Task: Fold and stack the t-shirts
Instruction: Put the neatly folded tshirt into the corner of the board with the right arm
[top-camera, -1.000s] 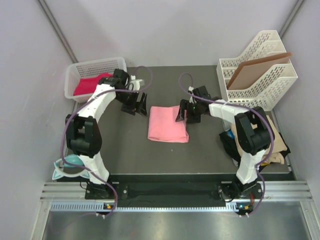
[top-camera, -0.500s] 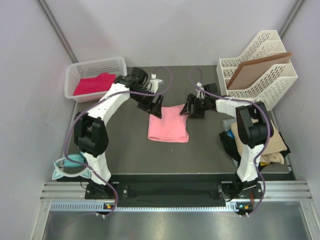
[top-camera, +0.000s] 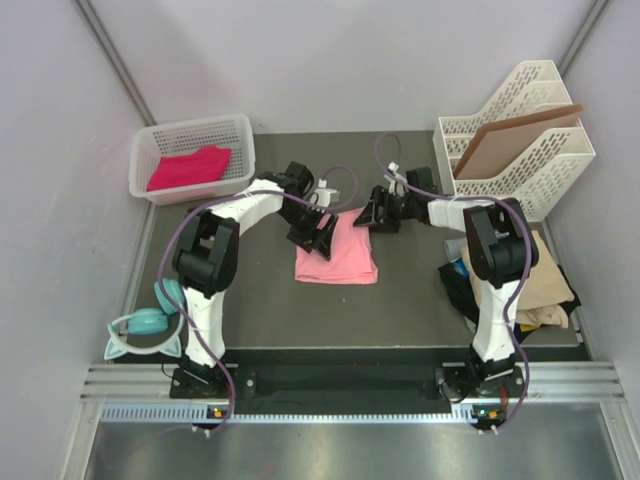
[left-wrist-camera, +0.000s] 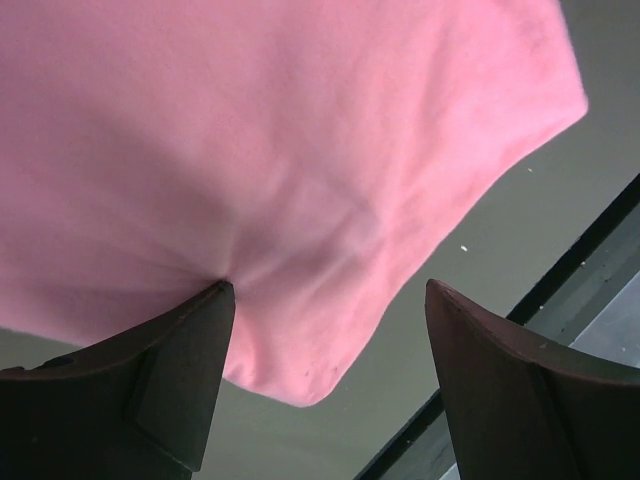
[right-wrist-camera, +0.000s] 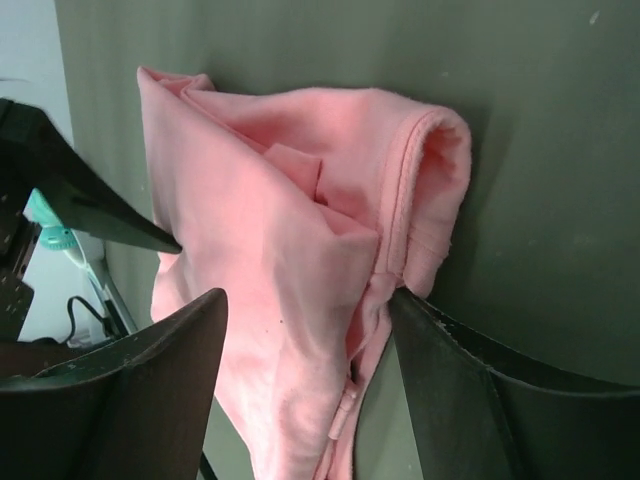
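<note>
My right gripper is open, and the pink t-shirt's side edge is right at one of its fingers. I will move it back and to the left in the top view next, farther over the t-shirt, before it should close.
A folded salmon pink t-shirt (top-camera: 338, 255) lies flat in the middle of the table. My left gripper (top-camera: 322, 232) sits at its far left corner, open. In the left wrist view one fingertip (left-wrist-camera: 212, 296) presses on the pink cloth (left-wrist-camera: 300, 150) and the other hangs over bare table. My right gripper (top-camera: 372, 215) is at the far right corner, open, its jaws straddling the folded collar edge (right-wrist-camera: 420, 190) with one finger (right-wrist-camera: 405, 300) touching the cloth. A magenta-pink t-shirt (top-camera: 187, 167) lies in the basket. Tan, black and blue t-shirts (top-camera: 530, 285) are heaped at the right.
A white basket (top-camera: 240, 128) stands at the back left. A white file rack (top-camera: 515, 140) with a brown board (top-camera: 510, 140) stands at the back right. Teal headphones (top-camera: 145, 325) lie on the table's near left corner.
The left arm swung right from beside the basket down onto the pink shirt's far left corner. The right gripper shifted back to the far right corner. The shirt stayed put.
</note>
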